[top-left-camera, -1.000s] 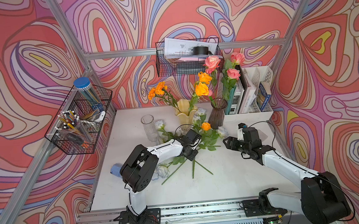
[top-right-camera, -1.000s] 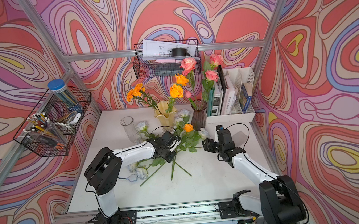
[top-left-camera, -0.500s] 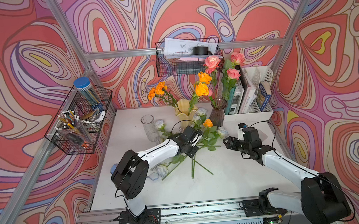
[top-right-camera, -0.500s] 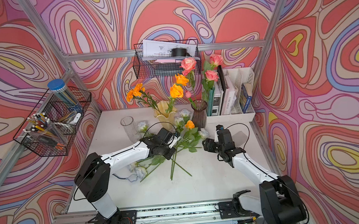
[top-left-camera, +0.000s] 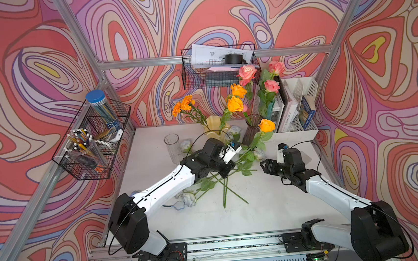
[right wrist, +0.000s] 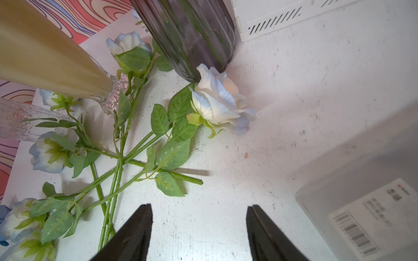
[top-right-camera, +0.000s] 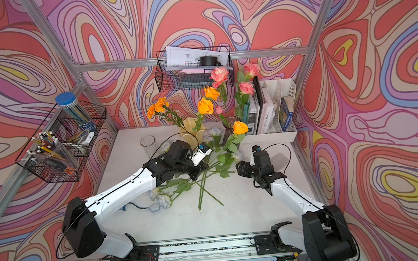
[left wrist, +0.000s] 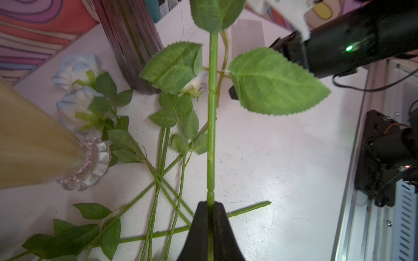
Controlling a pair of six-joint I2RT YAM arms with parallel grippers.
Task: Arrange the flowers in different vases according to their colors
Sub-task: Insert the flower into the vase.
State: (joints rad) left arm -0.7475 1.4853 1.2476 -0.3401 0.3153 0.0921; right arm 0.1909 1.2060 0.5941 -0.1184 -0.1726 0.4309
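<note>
The orange roses stand in the yellow ruffled vase [top-left-camera: 215,128] [left wrist: 37,141], outward of my left gripper. My left gripper needs to raise the rose outward, turn it upright and lower its stem into that vase.
My left gripper [top-left-camera: 227,171] [top-right-camera: 200,174] is shut on the green stem [left wrist: 212,113] of an orange rose [top-left-camera: 266,125]. The rose hangs above the table, its bloom beside the dark purple vase [top-left-camera: 252,130] that holds pink roses [top-left-camera: 246,72]. The yellow ruffled vase [top-left-camera: 215,128] holds orange marigolds [top-left-camera: 184,105] and orange roses [top-left-camera: 235,103]. The clear glass cylinder vase [top-left-camera: 172,145] stands with nothing in it. White roses [right wrist: 217,101] [top-left-camera: 189,199] lie on the table with crossed stems. My right gripper [top-left-camera: 265,166] [right wrist: 199,206] hovers open to their right, holding nothing.
A white file organiser [top-left-camera: 295,109] with books stands at the back right. Wire baskets hang on the left wall [top-left-camera: 94,142] and the back wall [top-left-camera: 219,70]. A translucent labelled box [right wrist: 362,203] shows close in the right wrist view.
My left arm has reached further out and raised the orange rose, carrying its bloom up and to the right, next to the purple vase. The right arm has not moved.
</note>
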